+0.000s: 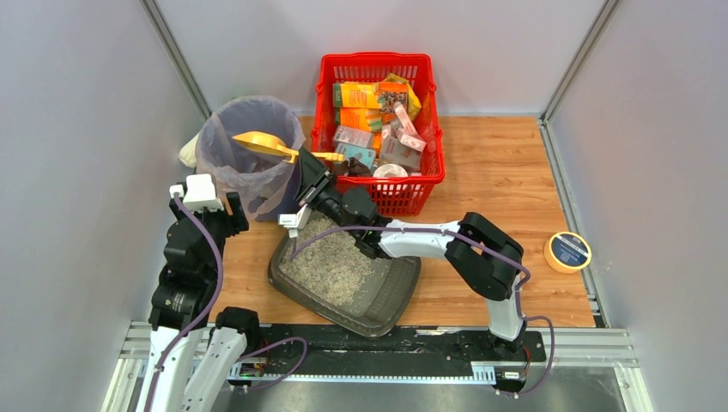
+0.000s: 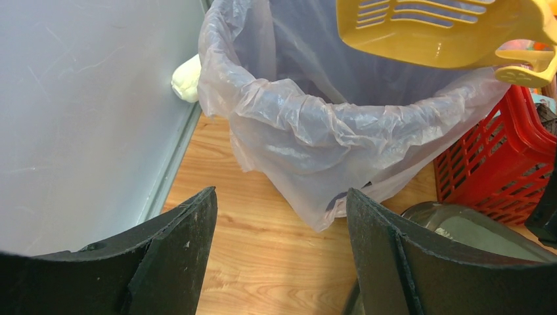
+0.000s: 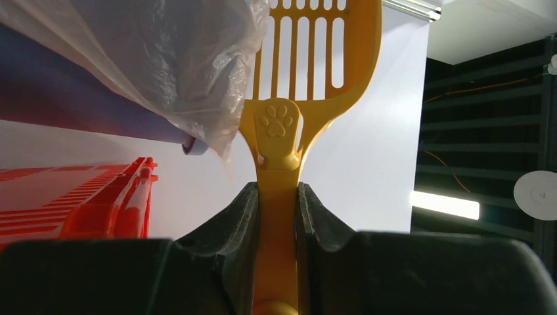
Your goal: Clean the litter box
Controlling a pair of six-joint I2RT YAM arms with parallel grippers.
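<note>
My right gripper swings back and down next, tilting downward, and releases the scoop (image 1: 257,142) on the pale litter (image 1: 330,263). The litter lies below the gripper, toward my base.
The litter box (image 1: 391,300), a dark grey tray of pale gravelly litter, lies at the near middle of the table; its corner shows in the left wrist view (image 2: 460,226). My right gripper (image 1: 311,174) is shut on the handle of a yellow slotted scoop (image 1: 257,142) and holds its head over the bag-lined bin (image 1: 225,167). The scoop shows in the right wrist view (image 3: 309,72) between my fingers (image 3: 240,223), and in the left wrist view (image 2: 446,29). My left gripper (image 1: 225,204) is open and empty, above the table left of the box, facing the bin (image 2: 328,131).
A red mesh basket (image 1: 429,176) full of packets stands at the back, right of the bin. A roll of yellow tape (image 1: 567,251) lies at the right. A pale object (image 1: 187,154) sits behind the bin by the left wall.
</note>
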